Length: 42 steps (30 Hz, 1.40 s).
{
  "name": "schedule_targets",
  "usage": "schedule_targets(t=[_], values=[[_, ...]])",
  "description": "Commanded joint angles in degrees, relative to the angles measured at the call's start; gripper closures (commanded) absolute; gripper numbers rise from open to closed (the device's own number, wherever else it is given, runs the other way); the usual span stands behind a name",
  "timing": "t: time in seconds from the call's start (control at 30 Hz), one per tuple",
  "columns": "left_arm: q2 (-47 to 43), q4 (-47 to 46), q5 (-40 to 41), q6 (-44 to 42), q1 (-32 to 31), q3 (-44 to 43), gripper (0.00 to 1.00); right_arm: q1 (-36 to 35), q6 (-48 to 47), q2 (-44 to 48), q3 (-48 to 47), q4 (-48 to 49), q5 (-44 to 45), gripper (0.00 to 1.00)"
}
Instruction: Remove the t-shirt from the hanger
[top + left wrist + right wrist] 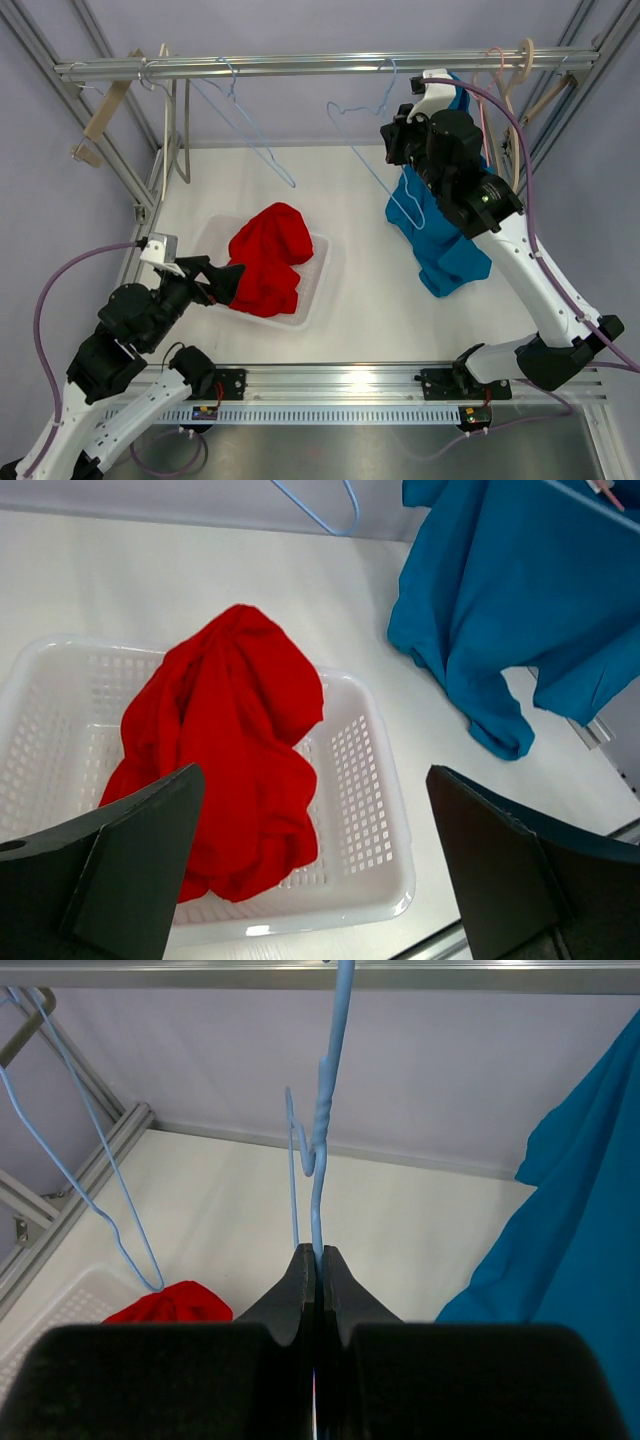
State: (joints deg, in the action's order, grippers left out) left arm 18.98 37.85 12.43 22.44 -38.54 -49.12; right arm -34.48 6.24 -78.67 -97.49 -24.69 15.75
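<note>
I should slide my right gripper along the bar, away from the blue t-shirt, then release the hanger's wire neck.
A blue t-shirt hangs at the back right, its hem touching the table; it also shows in the left wrist view and the right wrist view. A light blue wire hanger is held up at the top rail, and its lower corner overlaps the shirt. My right gripper is shut on the hanger's wire neck, just under the twist, fingertips together. My left gripper is open and empty above the basket.
A white mesh basket at the front left holds a crumpled red t-shirt, which also shows in the left wrist view. A bare light blue hanger and pale hangers hang on the rail's left; more hangers hang at the right.
</note>
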Motion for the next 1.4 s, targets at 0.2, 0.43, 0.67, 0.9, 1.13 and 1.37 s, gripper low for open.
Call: schedule_targets(t=[0.2, 0.43, 0.67, 0.9, 1.13, 1.37], values=[[-2.81, -0.14, -2.23, -3.98, 0.14, 5.97, 0.01, -2.35, -4.56, -8.92, -14.45, -1.05, 2.25, 1.00], [-2.37, -0.14, -1.79, -3.63, 0.14, 6.32, 0.01, -2.35, -4.92, -13.43, -15.89, -1.42, 3.32, 1.00], [-1.49, -0.14, -1.53, -3.54, 0.14, 6.32, 0.01, -2.35, -4.83, -12.73, -12.64, -0.36, 3.94, 1.00], [3.16, 2.49, 4.53, -0.13, 0.14, 5.27, 0.01, -2.26, -5.45, -12.65, -9.22, 2.27, 9.47, 1.00], [5.36, 1.97, 6.80, 6.47, 0.14, 5.62, 0.01, -2.26, -4.31, -8.34, -2.79, 4.83, 7.11, 1.00], [6.85, -0.31, 11.83, 10.69, 0.14, 4.91, 0.01, -2.35, -2.55, -6.67, 0.55, 5.52, 6.05, 0.99]])
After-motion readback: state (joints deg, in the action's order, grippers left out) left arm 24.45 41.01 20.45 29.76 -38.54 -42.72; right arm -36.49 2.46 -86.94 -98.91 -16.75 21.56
